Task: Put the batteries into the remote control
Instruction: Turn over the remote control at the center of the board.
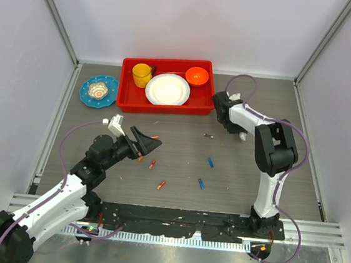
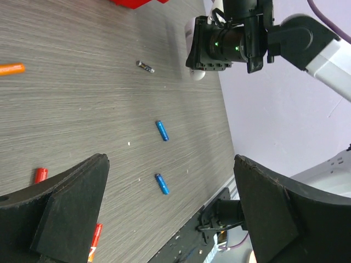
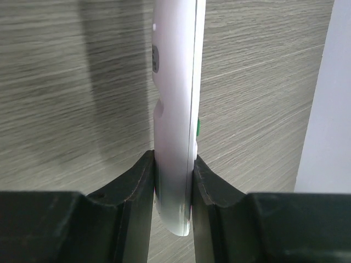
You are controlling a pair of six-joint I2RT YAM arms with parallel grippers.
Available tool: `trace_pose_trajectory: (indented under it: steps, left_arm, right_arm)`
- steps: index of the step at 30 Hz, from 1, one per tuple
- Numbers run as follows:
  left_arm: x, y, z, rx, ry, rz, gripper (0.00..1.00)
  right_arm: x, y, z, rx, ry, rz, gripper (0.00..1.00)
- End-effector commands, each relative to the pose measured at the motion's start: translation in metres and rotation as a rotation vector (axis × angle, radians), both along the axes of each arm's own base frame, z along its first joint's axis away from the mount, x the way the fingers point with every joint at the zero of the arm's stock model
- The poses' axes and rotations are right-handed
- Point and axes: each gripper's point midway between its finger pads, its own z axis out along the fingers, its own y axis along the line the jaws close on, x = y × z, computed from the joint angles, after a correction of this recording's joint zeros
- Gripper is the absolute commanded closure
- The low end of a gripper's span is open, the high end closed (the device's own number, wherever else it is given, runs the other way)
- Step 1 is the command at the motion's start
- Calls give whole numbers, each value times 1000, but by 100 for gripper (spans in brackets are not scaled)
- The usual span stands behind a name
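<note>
A bare patch of grey table is below my right gripper. My right gripper should lower the remote control [image 3: 175, 82] to the table and let go of it there.
My right gripper [image 3: 174, 181] is shut on the slim white remote control [image 3: 175, 82] and holds it on edge over the grey table; a green button shows on its side. In the top view this gripper [image 1: 235, 129] is at the right, near the tray, with a bit of the remote [image 1: 243, 137] showing under it. Blue batteries [image 1: 210, 162] [image 1: 201, 184] and orange-red ones [image 1: 152, 164] [image 1: 161, 184] [image 1: 155, 137] lie loose mid-table. My left gripper [image 1: 146, 140] is open and empty above them [image 2: 170, 161]. The left wrist view shows two blue batteries [image 2: 162, 130] [image 2: 162, 184].
A red tray [image 1: 123, 101] at the back holds a yellow cup [image 1: 142, 74], a white plate [image 1: 167, 89] and an orange bowl [image 1: 197, 76]. A blue dish [image 1: 99, 90] sits to its left. A small dark cell [image 1: 209, 135] lies near the right gripper.
</note>
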Motion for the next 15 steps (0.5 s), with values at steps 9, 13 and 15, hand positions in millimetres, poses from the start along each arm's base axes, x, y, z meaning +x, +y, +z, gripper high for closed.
trace_pose_trajectory:
  steps: [9,13,15]
  left_arm:
    - [-7,4,-16,59,6,-15,0]
    - [-7,4,-17,55,8,-14,0]
    - [-7,4,-16,54,6,-15,0]
  right_arm:
    - [-6,-21,-24,-99,123,-25,99]
    - [-10,-14,-32,-41,139,-26,80]
    - [-13,-8,-35,-4,149,-24,76]
